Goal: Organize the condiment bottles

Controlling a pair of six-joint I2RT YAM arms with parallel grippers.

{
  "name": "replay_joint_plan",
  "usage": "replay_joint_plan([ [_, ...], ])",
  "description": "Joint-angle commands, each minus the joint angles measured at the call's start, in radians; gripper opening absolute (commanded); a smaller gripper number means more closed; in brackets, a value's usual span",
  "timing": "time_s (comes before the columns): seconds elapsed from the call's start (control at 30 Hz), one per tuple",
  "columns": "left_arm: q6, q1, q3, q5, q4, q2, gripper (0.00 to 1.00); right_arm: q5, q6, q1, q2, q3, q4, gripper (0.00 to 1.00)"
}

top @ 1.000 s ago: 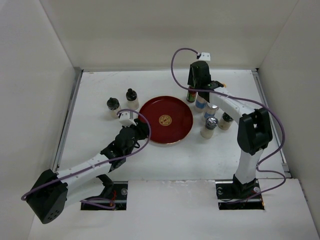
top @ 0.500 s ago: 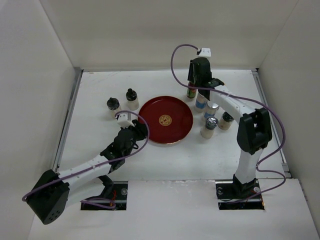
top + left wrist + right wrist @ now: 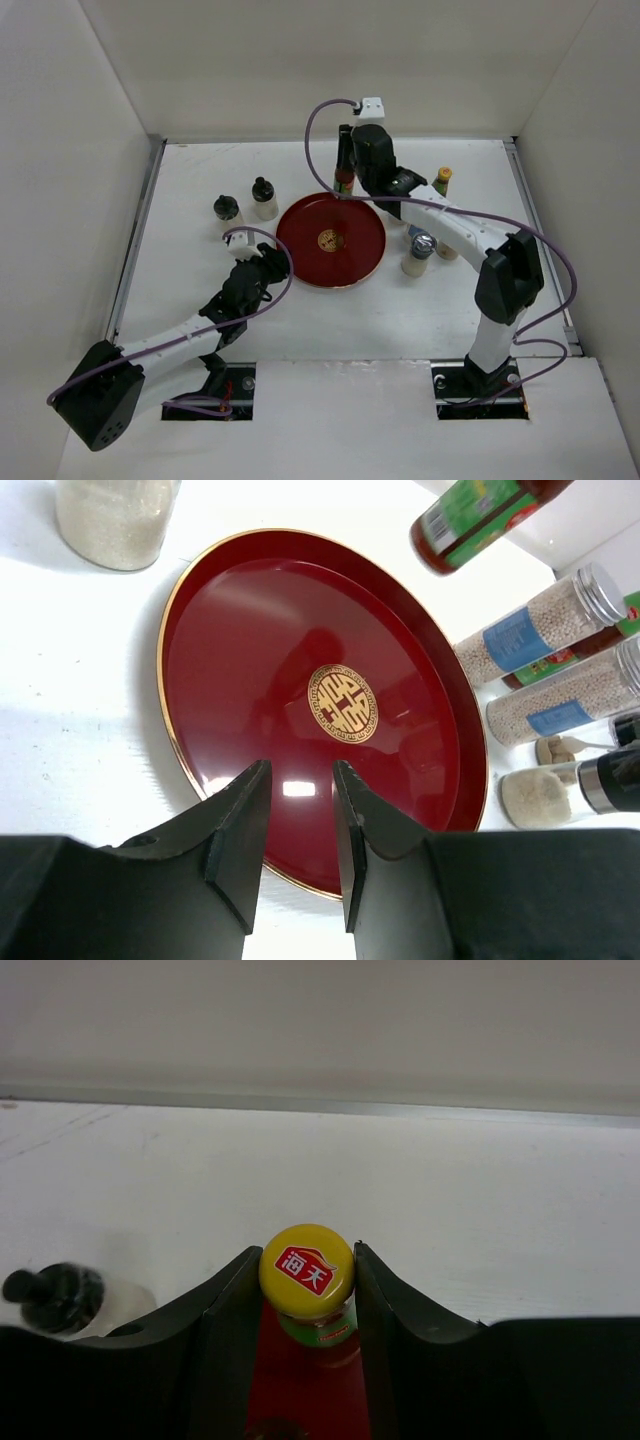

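Note:
The tray's empty far part (image 3: pixel 329 212) is below my right gripper, to its left in the top view. I will move that way, lower the slim red sauce bottle and let go of it.
My right gripper (image 3: pixel 347 165) is shut on the yellow cap of a slim red sauce bottle (image 3: pixel 344 185), holding it upright above the far rim of the round red tray (image 3: pixel 310 250). In the right wrist view the cap (image 3: pixel 306 1270) sits tight between both fingers. A second red bottle (image 3: pixel 441 180) stands to the right, beside silver-lidded jars (image 3: pixel 420 246). Two dark-capped shakers (image 3: pixel 226 210) (image 3: pixel 263 196) stand left of the tray. My left gripper (image 3: pixel 300 770) hovers at the tray's near-left rim, its jaws drawn close together and holding nothing.
White walls enclose the table on three sides. In the left wrist view, jars (image 3: pixel 540 620) lie in a tight cluster just right of the tray (image 3: pixel 250 630), with a dark-capped shaker (image 3: pixel 560 790) nearest. A cable loops above the right wrist.
The right gripper has carried the red sauce bottle left, from the cluster on the right to above the tray's far rim. The left gripper drew back slightly toward its base.

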Motion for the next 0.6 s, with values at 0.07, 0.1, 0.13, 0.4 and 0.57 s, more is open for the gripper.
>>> replay_joint_plan([
  [0.07,-0.007,0.015,-0.02,0.009,0.076,-0.015,0.28,-0.009,0.016,0.037,0.007,0.031,0.181,0.29],
  [0.1,-0.005,0.015,-0.02,0.009,0.081,-0.015,0.28,-0.012,0.016,0.043,0.018,0.034,0.183,0.29],
  [0.13,-0.004,0.015,-0.021,0.01,0.086,-0.014,0.28,-0.012,0.018,0.048,0.028,0.037,0.186,0.29],
  [0.4,-0.005,0.015,-0.024,0.03,0.113,0.011,0.28,-0.018,0.025,0.059,0.087,0.046,0.21,0.29],
  [0.57,-0.007,0.022,-0.026,0.032,0.113,0.011,0.28,-0.03,0.039,0.059,0.125,0.052,0.21,0.3],
])
